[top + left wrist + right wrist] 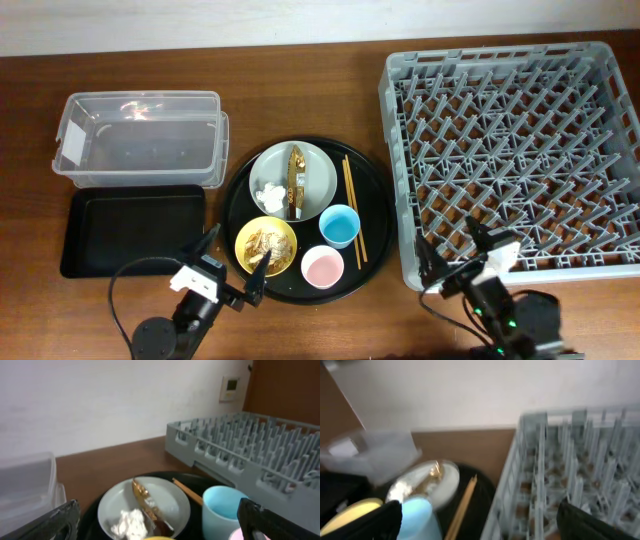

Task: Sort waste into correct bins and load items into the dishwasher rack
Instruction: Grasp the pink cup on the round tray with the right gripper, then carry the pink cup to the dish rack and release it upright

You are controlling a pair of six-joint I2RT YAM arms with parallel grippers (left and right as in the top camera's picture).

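My left gripper has the pink cup's rim [306, 262] [239, 533] below and to its right in the overhead view, so it should tilt and lower past the bowl onto it.
A grey plate [320, 178] holds a white tissue wad [268, 192] and a gold-brown wrapper [296, 180]. A yellow bowl [284, 238] holds brownish scraps [264, 245]. A blue cup [339, 226], a pink cup [323, 267] and two chopsticks [352, 205] lie beside them. The clear tub [140, 135] and shallow black tray [135, 230] are at the left, the grey rack [500, 55] at the right. My left gripper [230, 264] is open and empty just left of the bowl. My right gripper [456, 254] is open and empty at the rack's front left corner.
The dishes all sit on a large round black tray [375, 195] in the middle. The left wrist view shows the plate [170, 502], blue cup [222, 507] and rack [250, 445] ahead. The right wrist view shows the rack [570, 460] and chopsticks [462, 507].
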